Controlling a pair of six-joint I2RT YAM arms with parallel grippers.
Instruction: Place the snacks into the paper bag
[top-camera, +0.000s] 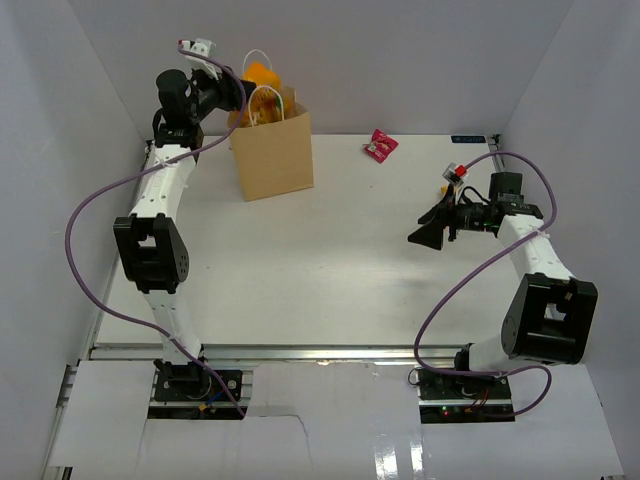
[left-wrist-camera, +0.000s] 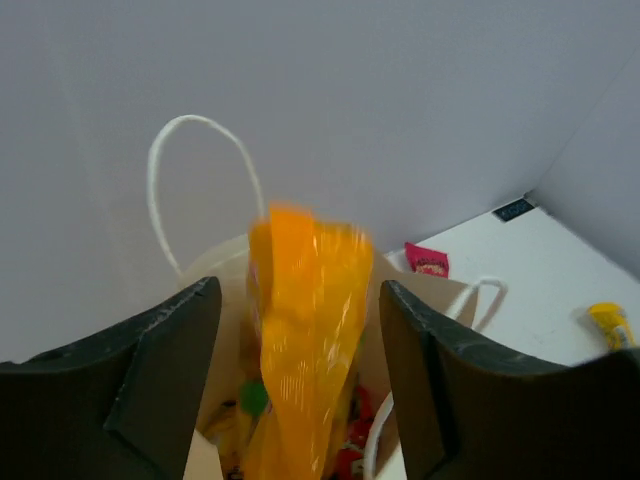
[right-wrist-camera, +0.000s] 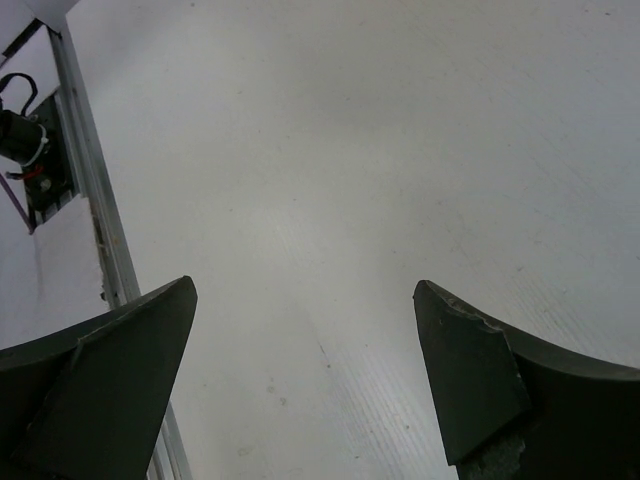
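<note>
The open fingers of my right gripper are over bare table, short of the small yellow packet, so I will move the gripper outward and down onto that packet next.
The tan paper bag stands upright at the back left of the table, its white cord handles up. The orange-yellow snack bag sticks out of its mouth. My left gripper hangs over the bag's mouth. In the left wrist view my left gripper is open, the blurred orange-yellow bag stands between its jaws without touching them, and other snacks lie inside the paper bag. A pink-red packet lies on the table. My right gripper is open and empty above bare table.
A small yellow packet lies on the table at the right, close to my right arm's wrist. White walls close in the table on three sides. The metal rail runs along the table's near edge.
</note>
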